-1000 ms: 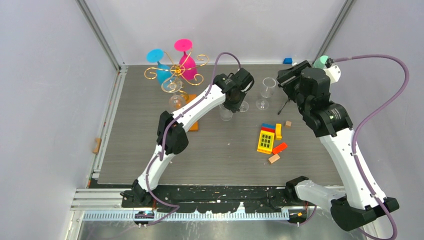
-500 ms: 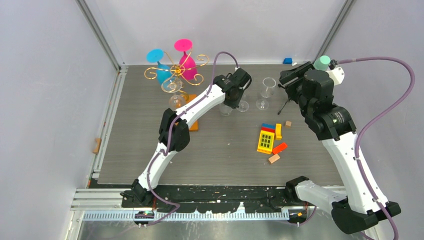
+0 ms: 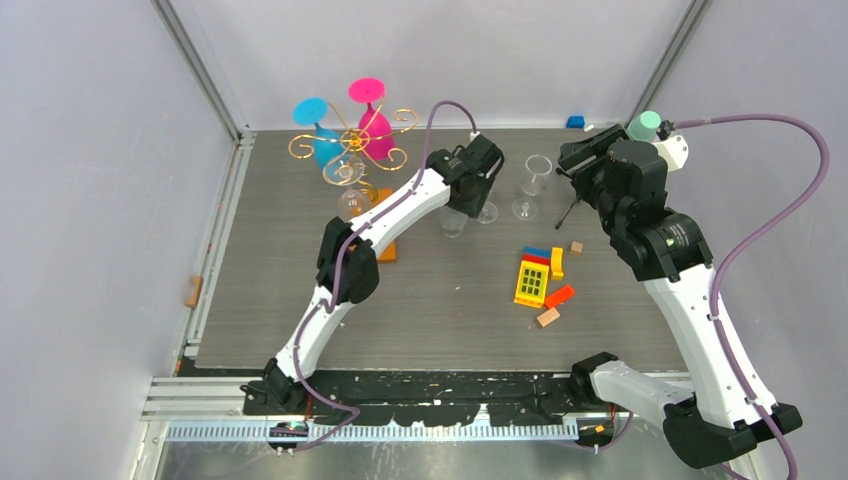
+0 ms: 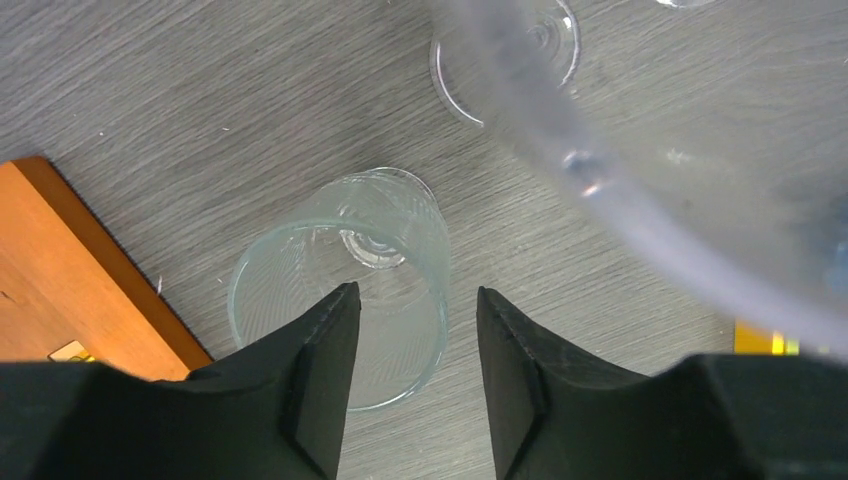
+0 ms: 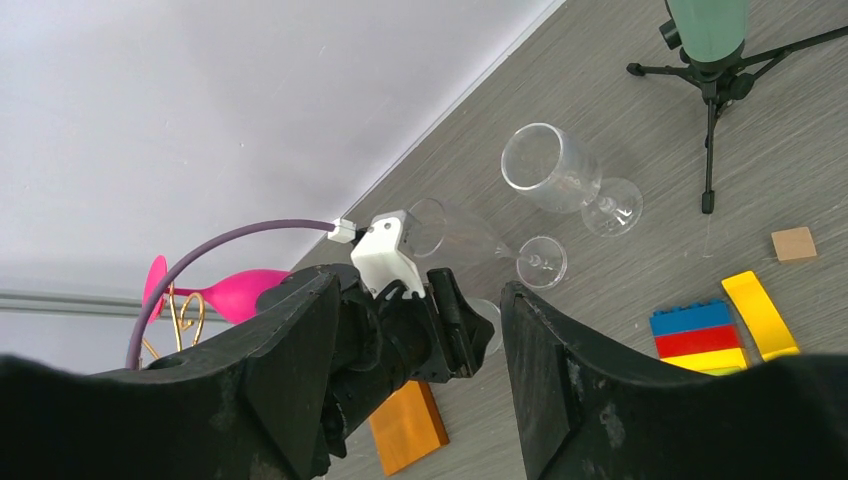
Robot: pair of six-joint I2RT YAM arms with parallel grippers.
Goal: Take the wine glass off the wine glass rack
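I should next move my right gripper to the left in the top view, onto the clear glass's upturned foot (image 3: 344,169), because that glass hangs upside down on the rack.
The gold wire wine glass rack (image 3: 350,150) stands at the back left on its orange-brown base (image 3: 387,252) (image 4: 70,290). A pink glass (image 3: 374,128) (image 5: 235,292), a blue glass (image 3: 320,145) and a clear one (image 3: 352,203) hang on it. My left gripper (image 3: 464,205) (image 4: 415,295) is open, pointing down over a clear glass (image 3: 452,223) (image 4: 340,290) on the table. The glass's rim is between its fingers. A clear wine glass (image 3: 487,211) (image 5: 470,238) stands right beside it, its foot (image 4: 505,50) on the table. My right gripper (image 3: 585,155) (image 5: 420,283) is open and empty, raised at the back right.
Another clear wine glass (image 3: 535,175) (image 5: 555,168) stands right of centre. A black tripod with a mint-green tip (image 3: 645,125) (image 5: 710,60) is at the back right. Coloured blocks (image 3: 538,275) (image 5: 715,330) lie in the middle right. A blue block (image 3: 575,121) sits by the back wall.
My left gripper's jaws have opened from nearly shut, and the left wrist has shifted slightly toward the back. The right arm moved a little to the right, then held still.
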